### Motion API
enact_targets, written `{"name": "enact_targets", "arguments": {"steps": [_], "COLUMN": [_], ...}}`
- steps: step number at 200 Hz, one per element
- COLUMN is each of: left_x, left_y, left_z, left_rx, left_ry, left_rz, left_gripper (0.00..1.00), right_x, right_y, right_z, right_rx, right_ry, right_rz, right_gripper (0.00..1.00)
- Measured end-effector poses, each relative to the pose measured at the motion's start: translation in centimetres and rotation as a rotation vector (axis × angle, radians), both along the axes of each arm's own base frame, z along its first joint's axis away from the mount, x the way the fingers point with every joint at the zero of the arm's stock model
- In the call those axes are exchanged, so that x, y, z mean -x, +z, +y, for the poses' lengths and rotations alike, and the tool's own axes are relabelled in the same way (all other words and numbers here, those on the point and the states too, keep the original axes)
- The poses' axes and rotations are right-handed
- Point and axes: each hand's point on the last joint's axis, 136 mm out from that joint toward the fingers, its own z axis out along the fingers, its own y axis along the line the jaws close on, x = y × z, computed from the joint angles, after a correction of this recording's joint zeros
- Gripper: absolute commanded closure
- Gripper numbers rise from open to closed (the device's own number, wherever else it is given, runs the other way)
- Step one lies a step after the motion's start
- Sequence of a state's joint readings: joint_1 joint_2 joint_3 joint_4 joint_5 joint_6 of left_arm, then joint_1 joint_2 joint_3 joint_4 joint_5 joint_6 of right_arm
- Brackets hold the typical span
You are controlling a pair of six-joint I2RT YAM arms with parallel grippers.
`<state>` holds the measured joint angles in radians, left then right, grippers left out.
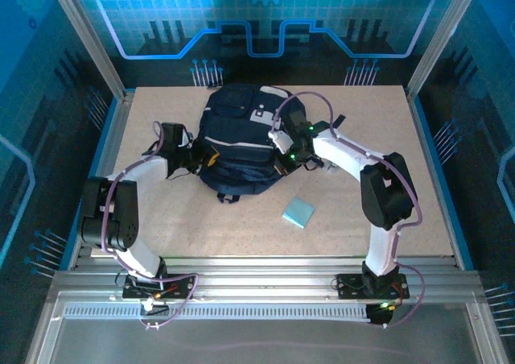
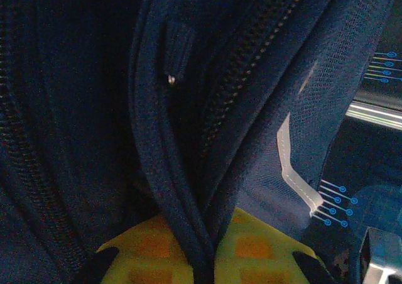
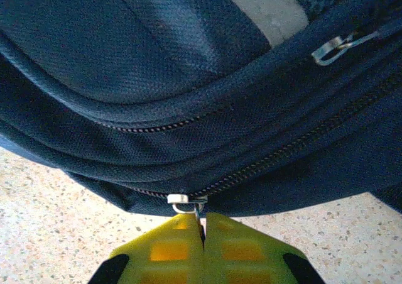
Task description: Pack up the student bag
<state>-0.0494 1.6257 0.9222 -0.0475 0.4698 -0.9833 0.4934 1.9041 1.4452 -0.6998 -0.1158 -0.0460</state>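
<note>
The zip track runs on outward beyond the slider, so my right gripper will next pull outward along the track and then let go of the pull tab.
The student bag [image 1: 237, 134], dark navy with pale stripes, lies flat in the middle of the table. My left gripper [image 1: 198, 159] is at its left edge. Its yellow fingers [image 2: 151, 252] are shut on a fold of the bag's navy fabric [image 2: 188, 221] beside an open zip track. My right gripper [image 1: 288, 159] is at the bag's right edge, low over the table. It is shut on the metal pull of a zip slider [image 3: 182, 200], with the pull pinched between the yellow fingertips [image 3: 166, 249].
A small light blue book [image 1: 298, 212] lies on the speckled table [image 1: 362, 219] in front of the bag, toward the right arm. A second zip pull [image 3: 336, 47] hangs higher on the bag. Metal rails border the table at the front.
</note>
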Motion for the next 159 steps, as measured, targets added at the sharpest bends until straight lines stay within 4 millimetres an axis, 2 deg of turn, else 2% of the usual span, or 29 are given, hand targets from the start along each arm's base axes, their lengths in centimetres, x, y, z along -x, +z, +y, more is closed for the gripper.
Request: {"name": "enact_targets", "arguments": {"steps": [30, 44, 77, 116, 132, 159], "left_x": [0.2, 0.2, -0.2, -0.7, -0.8, -0.9], "left_y": [-0.1, -0.1, 0.6, 1.2, 1.3, 1.4], "left_z": [0.0, 0.0, 0.3, 0.8, 0.8, 0.9], "left_rx": [-0.015, -0.023, -0.033, -0.048, -0.049, -0.048], "left_ry": [-0.021, -0.029, -0.041, -0.043, -0.045, -0.05], "left_rz": [-0.002, -0.008, -0.025, -0.053, -0.06, -0.064], "left_gripper": [1.0, 1.0, 1.0, 1.0, 1.0, 1.0], "right_x": [-1.3, -2.6, -7.1, -13.7, -14.6, -14.6], "right_y": [-0.8, -0.8, 0.1, 0.8, 0.5, 0.3], "right_z": [-0.9, -1.4, -2.7, -3.7, -3.6, -3.6], "right_rx": [0.061, 0.086, 0.122, 0.141, 0.145, 0.149], "right_ry": [-0.012, -0.014, 0.002, -0.015, -0.018, -0.029], "right_rz": [-0.053, -0.076, -0.132, -0.186, -0.179, -0.157], "right_gripper": [1.0, 1.0, 1.0, 1.0, 1.0, 1.0]}}
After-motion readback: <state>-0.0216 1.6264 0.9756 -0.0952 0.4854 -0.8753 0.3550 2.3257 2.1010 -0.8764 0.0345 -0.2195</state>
